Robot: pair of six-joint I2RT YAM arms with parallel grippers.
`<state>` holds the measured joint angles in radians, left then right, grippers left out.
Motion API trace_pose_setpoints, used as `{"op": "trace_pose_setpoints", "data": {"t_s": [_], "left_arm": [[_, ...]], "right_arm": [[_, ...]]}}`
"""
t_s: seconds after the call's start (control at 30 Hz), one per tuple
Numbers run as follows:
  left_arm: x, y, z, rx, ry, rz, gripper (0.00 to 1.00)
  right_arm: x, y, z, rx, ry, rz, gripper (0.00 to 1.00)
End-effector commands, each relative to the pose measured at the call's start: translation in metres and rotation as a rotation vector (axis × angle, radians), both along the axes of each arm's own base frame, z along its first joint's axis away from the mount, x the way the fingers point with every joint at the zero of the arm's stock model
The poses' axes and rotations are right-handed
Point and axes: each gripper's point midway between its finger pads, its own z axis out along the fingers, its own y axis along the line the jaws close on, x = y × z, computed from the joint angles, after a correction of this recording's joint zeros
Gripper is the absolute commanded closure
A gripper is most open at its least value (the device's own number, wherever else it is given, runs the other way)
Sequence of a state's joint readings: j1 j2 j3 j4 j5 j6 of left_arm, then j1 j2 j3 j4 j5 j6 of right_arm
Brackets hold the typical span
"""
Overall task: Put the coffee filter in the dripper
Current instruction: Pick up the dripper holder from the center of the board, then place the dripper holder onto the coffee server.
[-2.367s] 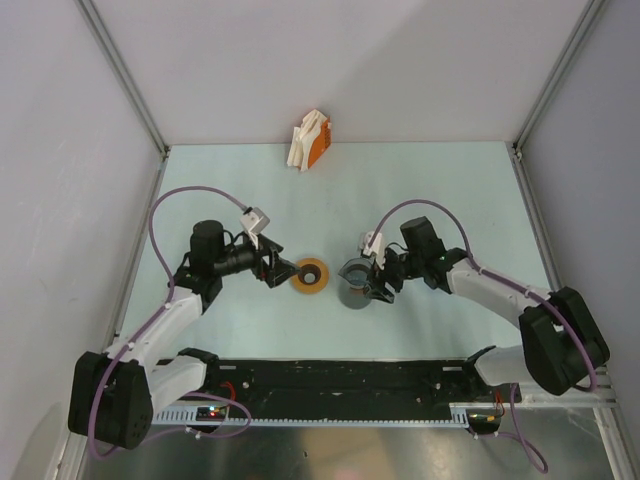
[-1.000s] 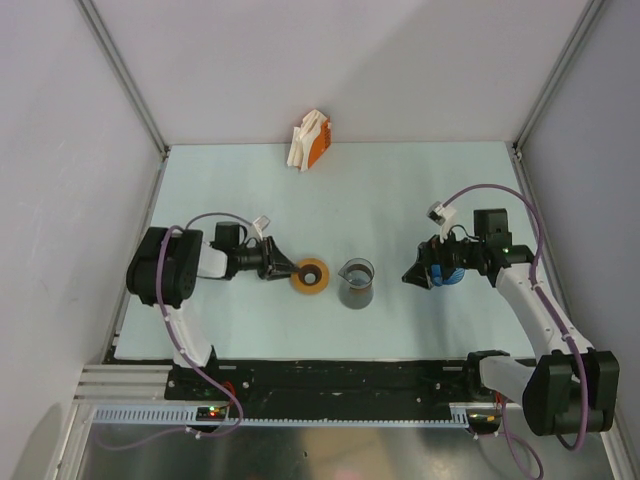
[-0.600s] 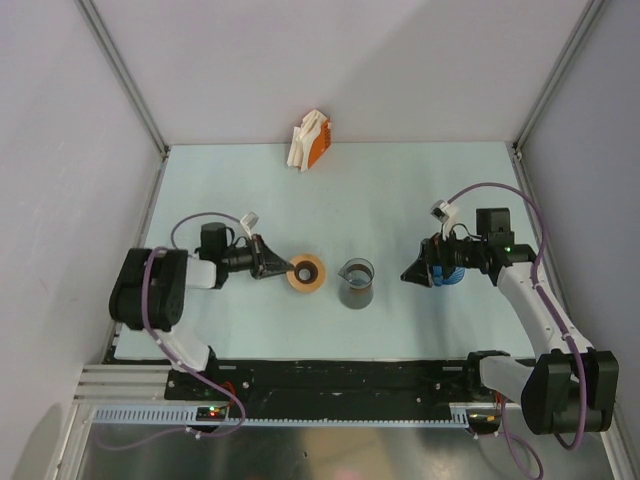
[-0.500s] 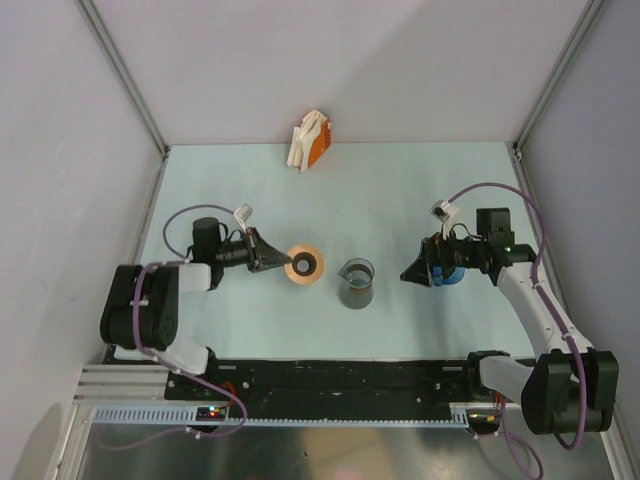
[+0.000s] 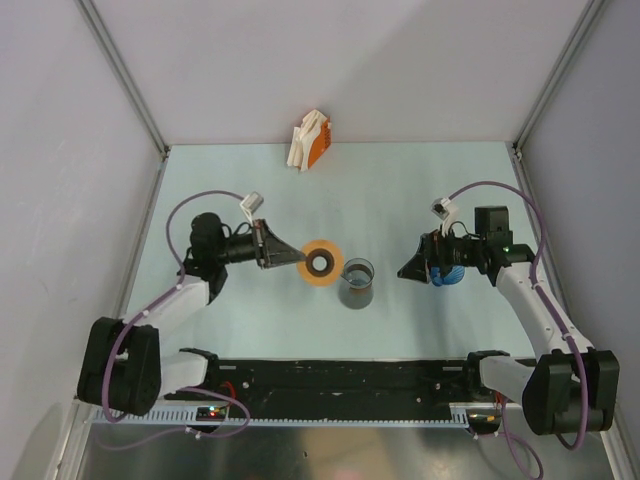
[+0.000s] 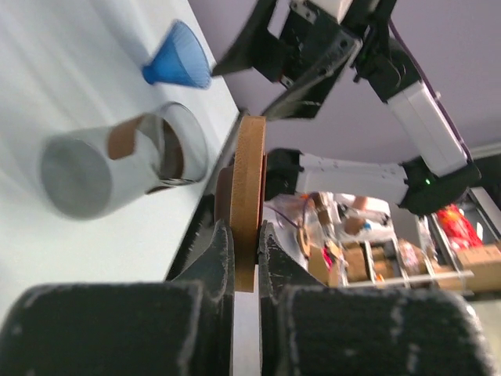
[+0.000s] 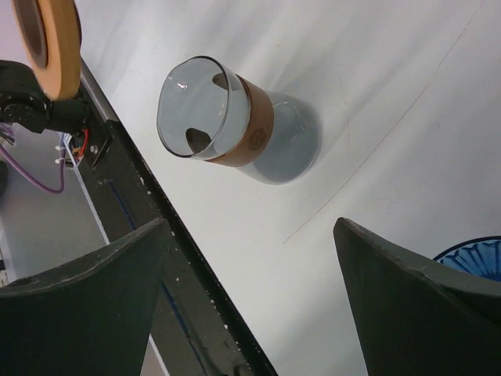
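My left gripper carries the ring over, lowers and releases it next, since the glass cup's opening [image 5: 358, 271] [image 6: 185, 143] lies below it and to its right in the top view.
The blue ribbed dripper [image 5: 452, 271] sits on the table at the right, partly covered by my right wrist; it also shows as the dripper [image 6: 178, 66] in the left wrist view and as a blue rim [image 7: 479, 254] in the right wrist view. My right gripper [image 5: 410, 269] is open and empty, just left of it. My left gripper [image 5: 297, 259] is shut on the edge of a flat orange ring [image 5: 322, 262], held beside the glass cup [image 5: 356, 283]. The ring [image 6: 248, 196] stands edge-on between my fingers. White coffee filters in an orange holder [image 5: 310, 141] stand at the back.
The grey glass cup [image 7: 235, 121] with a brown band stands between both grippers. A black rail [image 5: 340, 385] runs along the near table edge. Metal frame posts and grey walls close in the sides and back.
My left gripper closed on the orange ring and carried it right, toward the glass cup. The right gripper opened wider and moved up and across from the glass cup to the dripper.
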<state>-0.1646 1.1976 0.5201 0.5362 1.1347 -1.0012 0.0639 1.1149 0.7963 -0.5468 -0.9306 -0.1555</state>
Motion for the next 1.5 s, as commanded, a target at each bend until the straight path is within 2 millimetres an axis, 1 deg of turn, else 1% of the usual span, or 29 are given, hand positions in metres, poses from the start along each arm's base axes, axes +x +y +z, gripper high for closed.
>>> {"op": "trace_pose_setpoints", "data": {"t_s": [0.0,0.1,0.27,0.47,0.6,0.77,1.03,1.27,1.47], "left_arm": [[-0.005,-0.031,0.021,-0.028,0.012,-0.058,1.00],[-0.002,-0.047,0.023,-0.035,0.030,-0.085,1.00],[0.003,-0.068,0.020,-0.034,0.078,-0.130,1.00],[0.015,-0.085,0.018,-0.031,0.103,-0.138,1.00],[0.017,-0.095,0.006,-0.016,0.142,-0.151,1.00],[0.026,-0.100,-0.007,0.001,0.165,-0.146,1.00],[0.029,-0.107,-0.021,0.018,0.190,-0.152,0.99],[0.029,-0.109,-0.024,0.022,0.195,-0.156,0.94],[0.027,-0.107,-0.025,0.032,0.191,-0.154,0.85]], "right_arm": [[0.005,0.005,0.009,0.018,-0.019,0.000,0.09],[0.004,0.004,0.006,0.006,-0.011,-0.007,0.09],[0.004,0.003,0.001,-0.004,0.010,-0.012,0.10],[0.002,0.003,0.003,-0.007,0.001,-0.009,0.10],[0.001,0.001,0.002,-0.016,-0.004,-0.010,0.10],[0.002,0.001,0.002,-0.018,-0.006,-0.011,0.10],[0.002,0.000,0.001,-0.024,-0.010,-0.015,0.10],[0.003,0.000,0.000,-0.027,-0.009,-0.012,0.10],[0.003,-0.001,0.000,-0.029,-0.011,-0.014,0.10]]}}
